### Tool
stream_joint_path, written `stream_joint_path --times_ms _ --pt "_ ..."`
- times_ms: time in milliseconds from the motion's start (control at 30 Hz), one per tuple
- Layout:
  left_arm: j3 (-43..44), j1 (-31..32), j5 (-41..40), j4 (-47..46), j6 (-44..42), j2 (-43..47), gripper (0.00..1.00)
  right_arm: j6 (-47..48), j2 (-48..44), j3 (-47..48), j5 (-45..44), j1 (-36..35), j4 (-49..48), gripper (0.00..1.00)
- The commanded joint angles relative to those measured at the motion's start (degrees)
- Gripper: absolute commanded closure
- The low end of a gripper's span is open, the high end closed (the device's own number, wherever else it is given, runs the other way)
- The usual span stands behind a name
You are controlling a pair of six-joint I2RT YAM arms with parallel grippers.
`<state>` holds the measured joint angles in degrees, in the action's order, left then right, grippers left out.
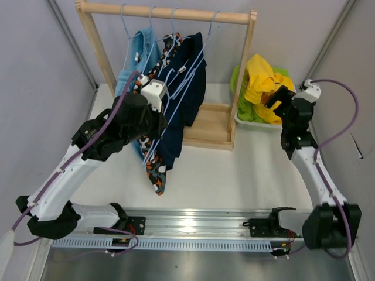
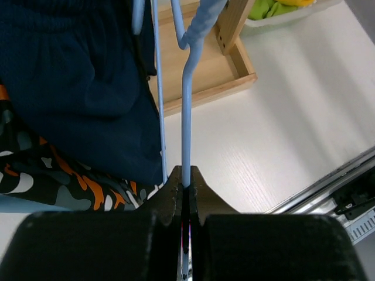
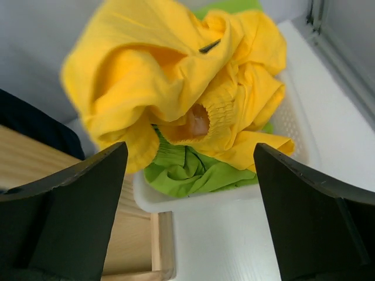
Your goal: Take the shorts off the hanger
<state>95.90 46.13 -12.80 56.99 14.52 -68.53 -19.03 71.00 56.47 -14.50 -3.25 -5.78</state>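
Observation:
The held hanger is bare. My left gripper moves outward next toward the gap (image 1: 217, 73) between the navy shorts and the rack's post by the basket, and releases.
Light blue shorts (image 1: 136, 58), camouflage shorts (image 1: 155, 170) and navy shorts (image 1: 184, 88) hang on pale blue hangers from the wooden rack (image 1: 170, 12). My left gripper (image 1: 166, 111) is shut on the thin bar of one blue hanger (image 2: 187, 117). In the left wrist view the bar runs straight into the left gripper (image 2: 186, 184), with the navy shorts (image 2: 70, 88) and camouflage shorts (image 2: 58, 181) just to its left. My right gripper (image 1: 275, 99) hangs open and holds nothing. It is over the yellow shorts (image 3: 176, 70) and lime green shorts (image 3: 193, 170), which lie piled in a white basket (image 3: 234, 196); seen from the wrist, the right gripper (image 3: 188, 153) has nothing between its fingers.
The rack's wooden base tray (image 1: 211, 126) sits on the white table beside the white basket (image 1: 249, 122) at the back right. A metal rail (image 1: 193, 225) carrying both arm bases runs along the near edge. Grey walls close in on the left, right and back.

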Motion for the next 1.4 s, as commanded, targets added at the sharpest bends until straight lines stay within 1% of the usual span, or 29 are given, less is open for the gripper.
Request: stream_joint_path --times_ms 0,67,100,167,200,267,300,367,467,567,600,633,667,733,767,800,833,867,900,933,967,1033,1067,1133,1267,1367 --pt "3.4 -0.3 -0.2 8.4 -1.9 -2.4 1.0 1.2 -11.3 -3.4 -1.3 0.3 2.2 0.04" --pt "-0.2 -0.3 -1.9 10.2 -1.2 -1.1 1.0 2.0 -15.3 -4.2 -1.1 0.3 5.5 0.02" --pt "-5.5 -0.3 -2.9 9.8 -0.6 0.1 1.0 2.3 -18.8 -4.5 -1.1 0.3 7.0 0.02" --pt "-8.7 -0.3 -3.4 9.2 0.3 4.1 1.0 2.6 -22.0 -5.4 -0.5 0.3 9.6 0.01" --pt "-11.9 -0.4 -3.3 9.4 1.3 5.1 1.0 2.3 -24.6 -5.5 -0.5 0.3 10.3 0.01" --pt "-13.6 -0.4 -3.1 9.6 2.0 7.3 1.0 1.3 -26.4 -5.8 0.5 0.3 11.6 0.0" --pt "-15.5 -0.5 -4.2 9.5 2.8 7.9 1.0 1.0 -27.5 -5.8 1.2 0.2 11.8 0.01" --pt "-16.3 -0.6 -5.1 9.1 3.0 8.6 1.0 0.0 -28.0 -5.8 2.3 0.2 12.1 0.01" --pt "-13.8 -1.7 -8.2 8.4 2.3 7.7 1.0 -1.5 -27.8 -5.3 2.7 0.3 13.0 0.01" --pt "-8.9 -3.3 -8.0 5.6 0.3 5.9 1.0 -2.5 -28.4 -5.4 3.9 0.2 13.3 0.01" --pt "-7.8 -3.5 -7.6 4.9 -0.1 4.0 1.0 -2.6 -28.7 -5.6 4.0 0.3 13.3 0.01" --pt "-3.5 -3.7 -7.0 4.2 -0.5 2.9 1.0 -2.7 -29.1 -5.7 4.0 0.2 13.4 0.01" --pt "-2.0 -3.8 -6.5 3.9 -1.4 1.6 1.0 -2.6 -29.3 -5.7 4.0 0.2 13.7 0.0" --pt "4.8 -3.8 -4.5 3.7 -2.0 -2.9 1.0 -2.1 -29.9 -5.8 4.0 0.2 14.7 0.01" --pt "6.1 -3.8 -3.6 3.5 -2.7 -4.3 1.0 -1.9 -30.1 -5.8 3.8 0.2 14.9 0.01" --pt "9.7 -3.8 -2.7 3.3 -2.9 -5.8 1.0 -1.5 -30.3 -6.1 3.4 0.2 15.4 0.0" --pt "11.5 -3.8 -2.0 3.1 -3.2 -8.9 1.0 -1.3 -30.8 -6.3 3.3 0.2 15.5 0.01" --pt "18.2 -3.8 -1.1 3.4 -3.6 -10.7 1.0 -1.1 -31.1 -6.5 3.3 0.3 15.5 0.01" --pt "20.7 -3.8 -0.7 3.6 -4.1 -12.7 1.0 -1.0 -31.3 -6.7 3.3 0.3 15.5 0.01" --pt "23.6 -3.8 -0.5 4.3 -4.7 -17.5 1.0 -1.0 -31.4 -7.1 3.5 0.2 15.6 0.0" --pt "33.8 -3.8 -0.3 5.9 -5.6 -20.3 1.0 -1.1 -31.6 -7.2 3.6 0.2 15.7 0.01" --pt "41.2 -4.1 -0.6 7.5 -6.5 -25.7 1.0 -1.3 -31.7 -7.6 4.0 0.2 15.9 0.01" --pt "43.2 -5.0 1.0 4.5 -6.6 -27.6 1.0 -1.3 -31.8 -7.8 4.0 0.2 15.9 0.01" --pt "45.5 -6.4 3.0 2.6 -5.3 -29.4 1.0 -0.9 -32.2 -8.0 4.0 0.2 16.1 0.01" --pt "45.8 -9.2 4.4 -1.8 -3.4 -32.5 1.0 -0.2 -33.1 -8.5 3.8 0.2 16.6 0.0" --pt "45.3 -9.9 6.3 -4.5 -2.0 -33.9 1.0 -0.2 -33.5 -8.9 3.7 -0.4 16.4 0.0"
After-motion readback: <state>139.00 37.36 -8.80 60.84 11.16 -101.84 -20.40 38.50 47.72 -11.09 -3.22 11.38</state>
